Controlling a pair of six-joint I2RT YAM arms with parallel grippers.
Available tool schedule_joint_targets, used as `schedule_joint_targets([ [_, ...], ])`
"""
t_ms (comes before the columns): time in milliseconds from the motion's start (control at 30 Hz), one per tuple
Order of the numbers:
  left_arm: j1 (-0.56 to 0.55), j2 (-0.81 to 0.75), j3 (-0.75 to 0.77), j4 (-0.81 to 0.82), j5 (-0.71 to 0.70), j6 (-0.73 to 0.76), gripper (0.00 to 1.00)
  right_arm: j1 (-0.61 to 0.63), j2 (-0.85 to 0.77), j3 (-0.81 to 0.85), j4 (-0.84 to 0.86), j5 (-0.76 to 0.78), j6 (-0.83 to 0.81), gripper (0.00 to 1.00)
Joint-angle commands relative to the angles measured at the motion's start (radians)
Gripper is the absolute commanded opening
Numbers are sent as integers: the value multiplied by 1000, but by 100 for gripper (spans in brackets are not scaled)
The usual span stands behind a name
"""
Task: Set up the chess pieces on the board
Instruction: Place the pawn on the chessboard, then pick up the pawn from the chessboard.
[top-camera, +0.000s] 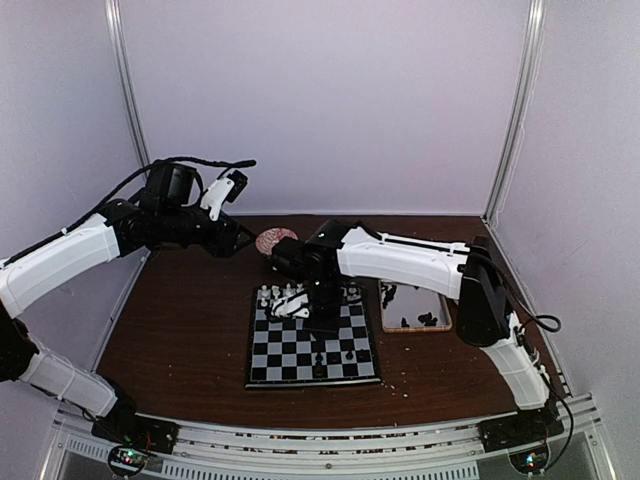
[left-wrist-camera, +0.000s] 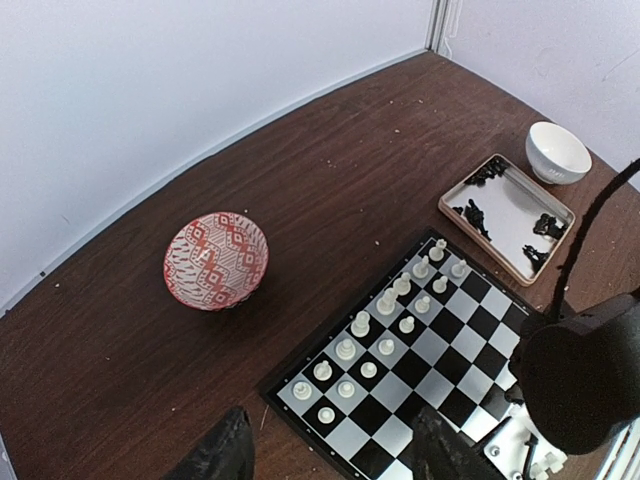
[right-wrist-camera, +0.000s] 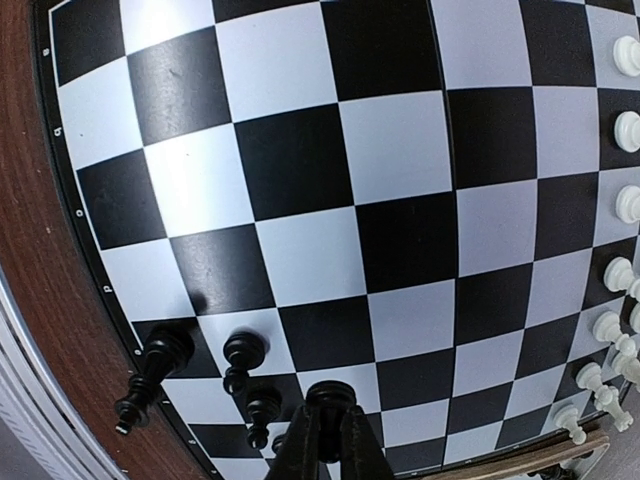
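The right gripper goes down next onto the empty square. The dark square just beyond (top-camera: 318, 347) (right-wrist-camera: 325, 335) the small black piece in front of the tall one is free.
The board (top-camera: 290, 352) lies at the table's middle; it also shows in the left wrist view (left-wrist-camera: 455, 335) and the right wrist view (right-wrist-camera: 400, 150). White pieces (top-camera: 283, 297) stand in two rows along its far edge (left-wrist-camera: 385, 320). A few black pieces (right-wrist-camera: 245, 355) stand near its near edge. My right gripper (right-wrist-camera: 330, 440) hovers over the board (top-camera: 322, 318), shut on a black piece (right-wrist-camera: 333, 400). My left gripper (left-wrist-camera: 335, 460) is open and empty, raised above the table left of the board.
A wooden-rimmed tray (top-camera: 415, 318) with black pieces (left-wrist-camera: 470, 212) sits right of the board. A white bowl (left-wrist-camera: 557, 150) stands beyond it. A red patterned bowl (left-wrist-camera: 216, 258) sits behind the board (top-camera: 275, 240). Pale crumbs lie near the table's front edge.
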Motion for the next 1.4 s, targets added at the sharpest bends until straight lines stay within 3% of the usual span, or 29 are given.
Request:
schedule_joint_targets([
  [0, 9, -15, -10, 47, -7, -7, 55, 0, 41, 27, -1, 17, -2, 4],
  [200, 8, -12, -10, 47, -3, -8, 55, -1, 55, 29, 7, 23, -3, 5],
  [400, 9, -4, -9, 47, 6, -8, 55, -5, 41, 34, 8, 33, 0, 20],
  [667, 10, 18, -12, 44, -3, -3, 55, -89, -177, -10, -7, -55, -6, 23],
  [867, 1, 73, -3, 23, 109, 37, 55, -230, -503, -379, 151, -142, 0, 24],
  [1033, -87, 122, 54, -53, 34, 75, 51, -418, -779, -688, 314, -198, 0, 24],
  [1200, -194, 223, 144, -157, 45, 85, 49, -614, -1049, -949, 497, -318, 8, 27],
  [1367, -275, 360, 268, -265, 19, 63, 47, -755, -1176, -1110, 670, -384, 52, 33],
])
